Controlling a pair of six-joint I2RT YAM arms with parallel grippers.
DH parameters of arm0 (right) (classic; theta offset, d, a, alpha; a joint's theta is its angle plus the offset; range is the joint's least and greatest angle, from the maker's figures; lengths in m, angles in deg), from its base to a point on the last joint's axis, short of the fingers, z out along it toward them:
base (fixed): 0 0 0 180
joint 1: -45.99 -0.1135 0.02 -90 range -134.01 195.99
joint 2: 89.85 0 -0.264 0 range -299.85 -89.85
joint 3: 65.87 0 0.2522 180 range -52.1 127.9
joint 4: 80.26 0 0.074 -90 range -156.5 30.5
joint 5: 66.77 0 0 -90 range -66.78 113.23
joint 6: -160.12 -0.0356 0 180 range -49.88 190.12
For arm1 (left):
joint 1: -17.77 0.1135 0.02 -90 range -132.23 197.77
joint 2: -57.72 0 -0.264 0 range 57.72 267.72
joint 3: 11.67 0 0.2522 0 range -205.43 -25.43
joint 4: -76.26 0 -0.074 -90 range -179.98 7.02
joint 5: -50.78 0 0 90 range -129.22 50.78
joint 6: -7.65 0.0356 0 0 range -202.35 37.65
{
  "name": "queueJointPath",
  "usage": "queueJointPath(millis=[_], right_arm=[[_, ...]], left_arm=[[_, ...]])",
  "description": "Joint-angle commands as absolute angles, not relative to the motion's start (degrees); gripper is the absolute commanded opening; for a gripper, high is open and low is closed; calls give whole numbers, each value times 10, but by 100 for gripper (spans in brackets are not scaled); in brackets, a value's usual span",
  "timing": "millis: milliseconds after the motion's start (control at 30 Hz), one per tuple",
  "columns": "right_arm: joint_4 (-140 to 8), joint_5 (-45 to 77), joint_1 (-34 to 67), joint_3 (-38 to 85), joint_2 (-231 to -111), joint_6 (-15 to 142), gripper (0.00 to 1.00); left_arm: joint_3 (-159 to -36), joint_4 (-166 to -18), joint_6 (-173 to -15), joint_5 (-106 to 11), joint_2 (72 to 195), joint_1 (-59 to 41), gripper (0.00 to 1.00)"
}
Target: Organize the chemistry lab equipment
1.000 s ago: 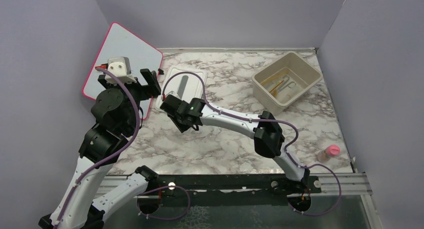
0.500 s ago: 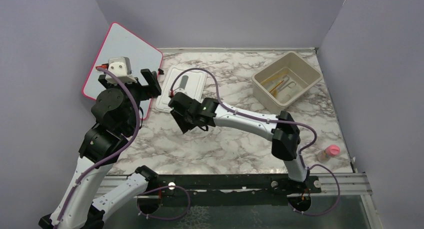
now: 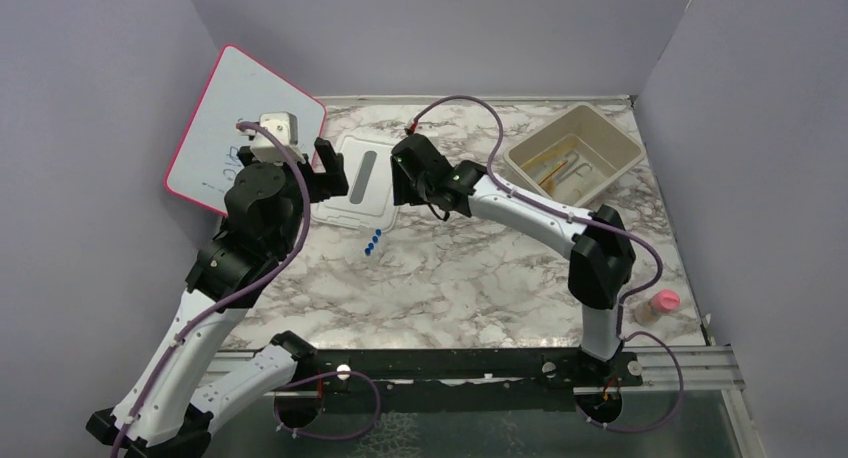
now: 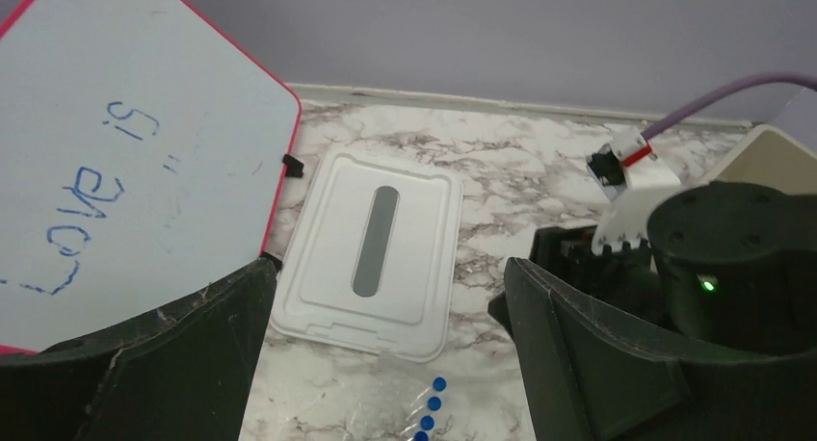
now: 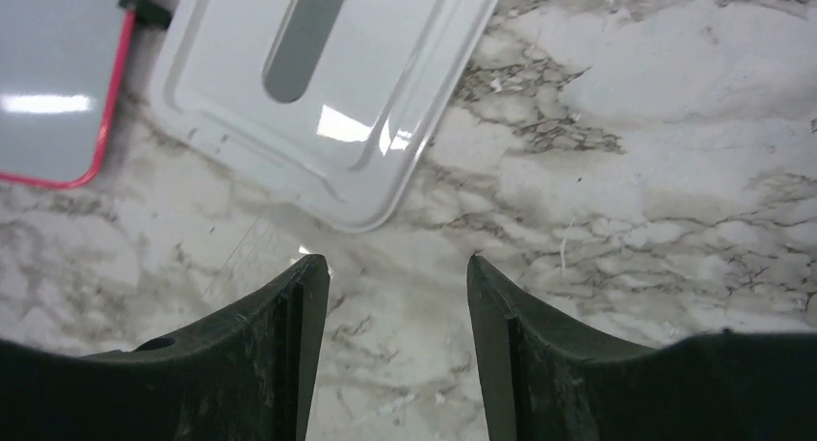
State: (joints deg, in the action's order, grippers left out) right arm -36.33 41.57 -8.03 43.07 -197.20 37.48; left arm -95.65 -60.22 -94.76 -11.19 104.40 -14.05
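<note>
My right gripper must go down and outward, clear of the whiteboard, to straddle the lid's long edge facing the bin (image 5: 445, 94), which is below and outward of it.
A short row of tiny blue pieces (image 3: 372, 242) lies on the marble just in front of a white lid (image 3: 358, 178), with something clear beside them (image 4: 432, 402). My left gripper (image 3: 290, 168) hovers open over the lid's near-left side, and both the lid (image 4: 371, 248) and the blue pieces show between its fingers. My right gripper (image 3: 402, 190) hangs open and empty above the marble by the lid's right corner (image 5: 366, 205), right of the blue pieces. Silver tongs (image 3: 572, 168) and a thin orange stick (image 3: 548, 173) lie in the beige bin (image 3: 520, 168).
A pink-framed whiteboard (image 3: 230, 118) with writing leans in the back-left corner, just left of the lid. A pink-capped bottle (image 3: 660, 306) stands at the near right. Grey walls close in the table on three sides.
My right arm has pulled back and to the right, away from the spot in front of the lid, leaving the blue pieces in sight there. My left arm has shifted to the right, toward the lid.
</note>
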Motion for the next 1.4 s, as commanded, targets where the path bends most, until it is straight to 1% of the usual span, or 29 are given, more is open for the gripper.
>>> queueJointPath(millis=[0, 100, 233, 333, 433, 500, 600, 767, 967, 1033, 1133, 1300, 1367], right_arm=[[-395, 452, -52, 486, -2058, 377, 61], [-381, 461, -33, 552, -2125, 391, 62], [-366, 432, -19, 653, -2218, 443, 62], [-326, 423, -11, 741, -2282, 462, 62], [-302, 437, -5, 786, -2317, 469, 61], [-308, 443, 0, 778, -2321, 472, 60], [-328, 415, 8, 755, -2323, 490, 59], [-326, 377, 11, 769, -2346, 534, 62], [-319, 388, 19, 763, -2355, 530, 62], [-315, 395, 24, 750, -2351, 517, 59], [-308, 407, 37, 716, -2333, 481, 51], [-332, 416, 63, 587, -2264, 427, 40], [-343, 422, 73, 536, -2236, 411, 39]], left_arm=[[-932, -599, -973, -141, 1048, -138, 91], [-917, -599, -976, -124, 1048, -138, 91], [-905, -599, -979, -109, 1047, -138, 91], [-899, -599, -981, -109, 1052, -138, 91], [-896, -599, -984, -115, 1058, -138, 91], [-892, -599, -986, -118, 1061, -137, 91], [-889, -599, -989, -120, 1063, -138, 91], [-888, -599, -995, -126, 1069, -138, 91], [-883, -599, -1000, -132, 1071, -138, 91], [-881, -598, -1000, -134, 1071, -138, 91], [-879, -598, -1002, -138, 1070, -138, 91], [-869, -599, -1010, -148, 1074, -138, 91], [-864, -599, -1013, -151, 1076, -138, 91]])
